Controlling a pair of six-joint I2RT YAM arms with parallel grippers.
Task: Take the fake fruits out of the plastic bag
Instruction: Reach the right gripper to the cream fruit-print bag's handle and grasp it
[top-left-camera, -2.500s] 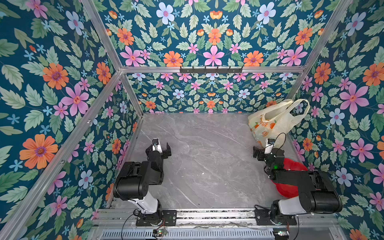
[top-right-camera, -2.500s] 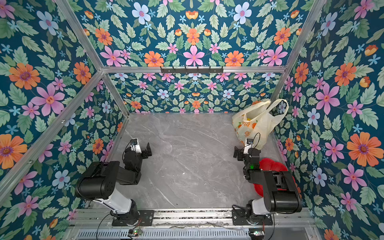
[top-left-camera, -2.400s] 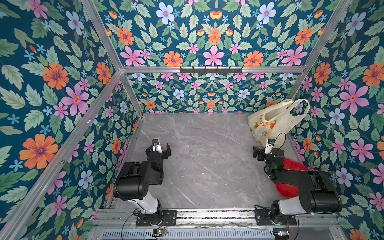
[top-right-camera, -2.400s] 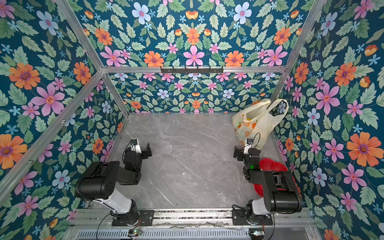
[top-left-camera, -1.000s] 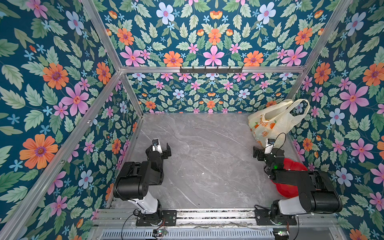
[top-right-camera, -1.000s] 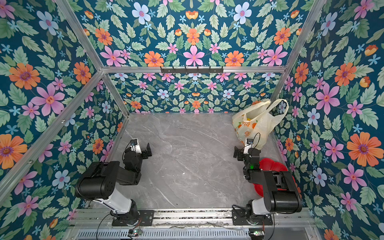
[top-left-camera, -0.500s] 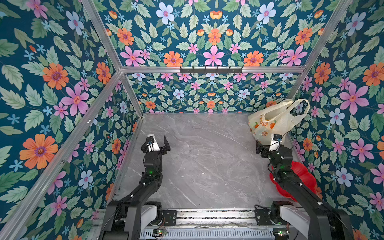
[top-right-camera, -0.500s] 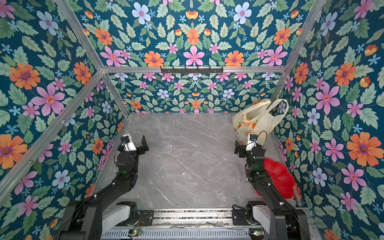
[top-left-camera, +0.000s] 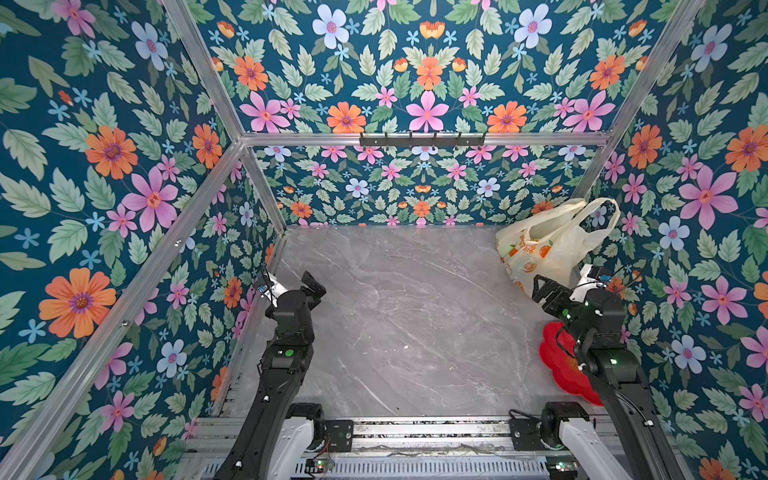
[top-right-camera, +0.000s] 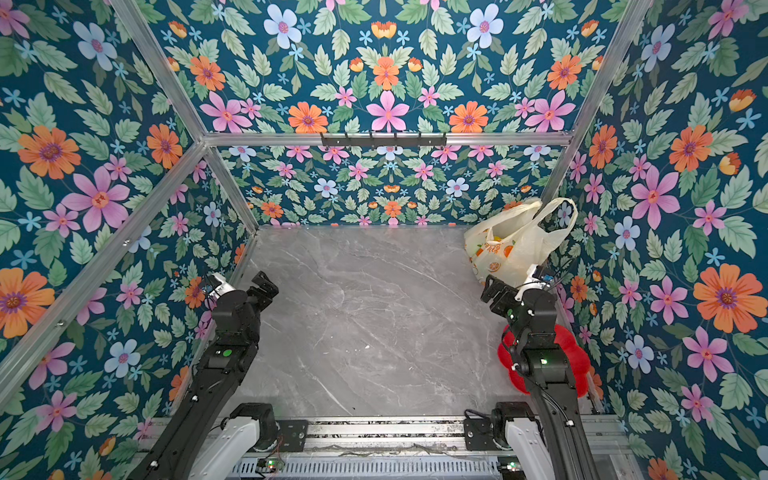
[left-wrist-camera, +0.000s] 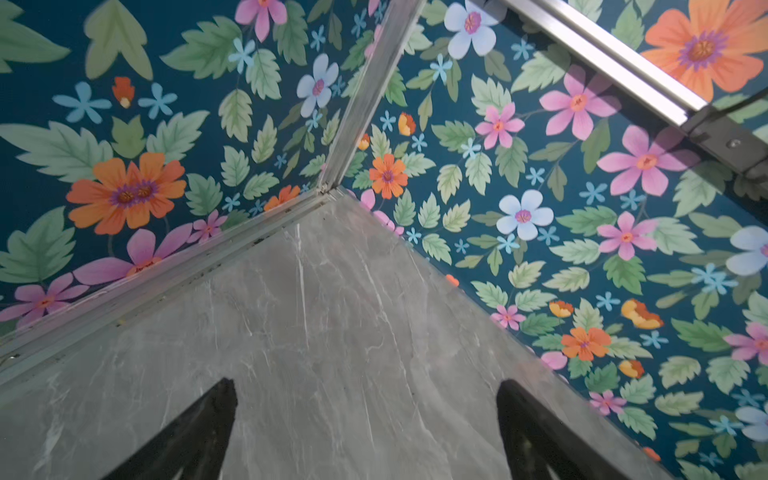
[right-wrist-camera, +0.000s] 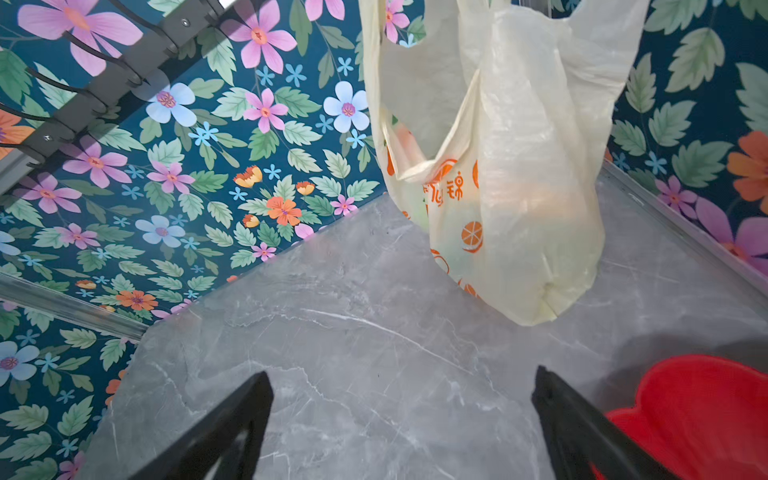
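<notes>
The bag's near side is farther outward than my right gripper and still apart from it, so my right gripper needs to reach outward next, onto the film beside the printed oranges, and close.
The plastic bag (top-left-camera: 548, 245) (top-right-camera: 515, 245), pale yellow with printed oranges, stands slumped in the far right corner, its two loop handles up. The fake fruits show only as dim shapes through its film; a yellow bit (top-right-camera: 497, 240) peeks at the mouth. My right gripper (top-left-camera: 565, 282) (top-right-camera: 513, 284) hovers open just in front of the bag, apart from it. In the right wrist view the bag (right-wrist-camera: 519, 187) lies ahead of the open right gripper (right-wrist-camera: 401, 376). My left gripper (top-left-camera: 291, 286) (left-wrist-camera: 365, 386) is open and empty by the left wall, over bare tabletop.
A red flower-shaped dish (top-left-camera: 557, 361) (right-wrist-camera: 706, 411) lies on the grey marble table (top-left-camera: 415, 311) under my right arm, near the right wall. Flowered walls with aluminium rails close in three sides. A black hook rail (top-left-camera: 422, 140) runs along the back wall.
Both arms have unfolded from their tucked pose and stretched forward and up. The right gripper has come closer to the bag. Both grippers stay open.
</notes>
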